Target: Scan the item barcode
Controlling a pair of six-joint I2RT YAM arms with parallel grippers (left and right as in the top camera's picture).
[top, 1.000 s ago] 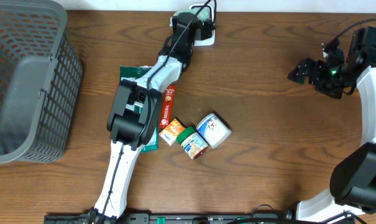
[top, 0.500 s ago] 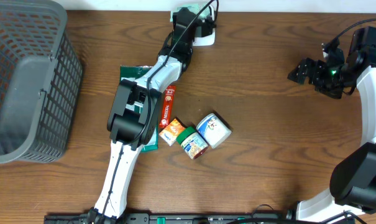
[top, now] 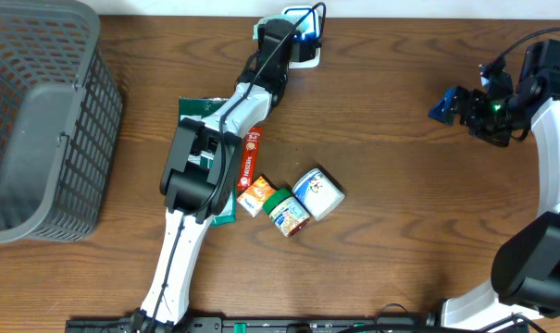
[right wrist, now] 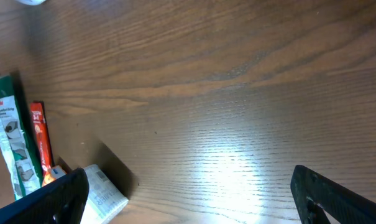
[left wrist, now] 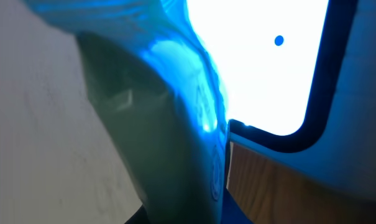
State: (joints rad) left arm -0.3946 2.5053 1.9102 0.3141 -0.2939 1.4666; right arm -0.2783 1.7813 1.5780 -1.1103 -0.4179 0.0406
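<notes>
My left gripper swings back over the bare wood next and releases the green item. That clear part lies to the gripper's right in the overhead view.
My left gripper point(top: 278, 33) reaches to the table's far edge and is shut on a green item point(top: 260, 30), holding it against the white barcode scanner point(top: 304, 57). The scanner's top glows blue. In the left wrist view the green item point(left wrist: 150, 137) fills the middle, lit blue along its edge, with the bright scanner window point(left wrist: 256, 62) right behind it. My own fingertips show at the bottom edge there. My right gripper point(top: 448, 104) hovers at the right side, open and holding nothing. In the right wrist view the right gripper point(right wrist: 188, 199) stands wide over bare wood.
A grey mesh basket point(top: 39, 120) stands at the left. Under my left arm lies a green packet point(top: 198, 111). Beside it are a red stick pack point(top: 249, 159), an orange box point(top: 255, 195), a green-lidded jar point(top: 287, 211) and a white-and-blue jar point(top: 317, 192).
The scanner has lit up blue, and blue light now falls on the held item and on my right gripper. Neither arm has visibly moved.
</notes>
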